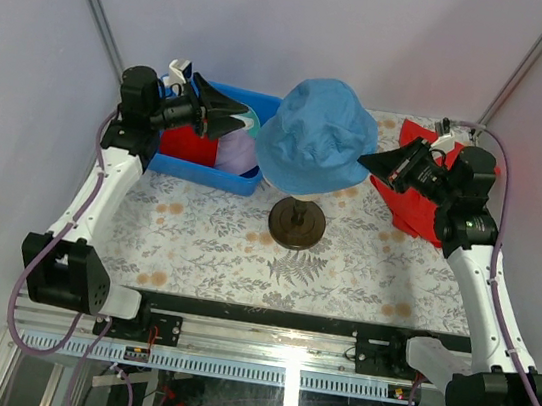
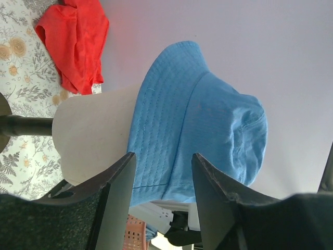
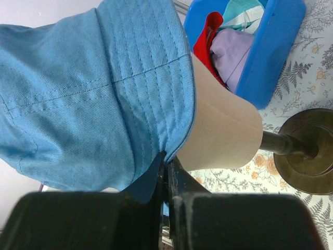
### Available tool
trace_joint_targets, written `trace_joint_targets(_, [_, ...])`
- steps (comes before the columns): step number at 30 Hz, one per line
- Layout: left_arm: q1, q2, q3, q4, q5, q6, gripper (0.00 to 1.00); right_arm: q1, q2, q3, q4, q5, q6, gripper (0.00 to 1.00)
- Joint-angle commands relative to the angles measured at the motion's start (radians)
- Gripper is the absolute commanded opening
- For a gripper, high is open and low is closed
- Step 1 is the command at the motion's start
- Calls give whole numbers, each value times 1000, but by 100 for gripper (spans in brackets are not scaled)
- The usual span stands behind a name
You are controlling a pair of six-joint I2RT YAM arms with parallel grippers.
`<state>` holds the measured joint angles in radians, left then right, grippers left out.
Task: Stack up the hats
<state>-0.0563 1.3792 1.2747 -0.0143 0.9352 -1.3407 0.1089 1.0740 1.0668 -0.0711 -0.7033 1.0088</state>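
Note:
The bare lower part of the mannequin head (image 3: 223,130) is below. Next I should move my right gripper down, pull the blue hat's edge toward that part of the head and let go of the edge.
The blue hat (image 1: 317,139) sits over the beige mannequin head (image 3: 223,130) on its stand. My right gripper (image 1: 367,164) is shut on the edge of the hat's brim; the right wrist view shows the pinch (image 3: 166,161) on the blue hat (image 3: 93,88). My left gripper (image 1: 233,115) is open and empty above the blue bin (image 1: 204,175), a short way left of the hat. In the left wrist view its gap (image 2: 162,177) frames the blue hat (image 2: 197,120). The red hat (image 3: 208,36), lilac hat (image 3: 231,52) and teal hat (image 3: 242,13) lie in the bin.
The stand's round brown base (image 1: 296,225) rests mid-table on the floral cloth. A flat red cloth (image 1: 418,198) lies at the right under my right arm. Tent walls close in the back and sides.

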Motion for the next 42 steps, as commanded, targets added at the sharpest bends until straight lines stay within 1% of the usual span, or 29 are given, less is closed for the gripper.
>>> trace_joint_targets(1, [-29,16,-15,-2,22,75,48,0,15,41,-42,-32,-15,0])
trace_joint_targets(14, [-105,76,-17,23,-5,96,49,0,24,53,-39,-29,-2,0])
trace_joint_targets(19, [-122,78,-26,82,-13,49,49,0,31,47,-38,-31,-2,0])
trace_joint_targets(21, [-128,76,-32,124,-14,18,48,0,32,41,-35,-32,-1,0])
trace_joint_targets(26, [-134,55,-57,192,-12,-35,37,0,33,22,-29,-35,1,0])
trace_joint_targets(27, [-135,49,-68,211,-13,-50,34,0,35,19,-27,-36,0,0])
trace_joint_targets(33, [-136,40,-118,242,-24,-64,1,0,38,4,-23,-38,6,0])
trace_joint_targets(42, [-134,21,-274,251,-49,-16,0,-6,69,-44,-51,-33,-40,0])
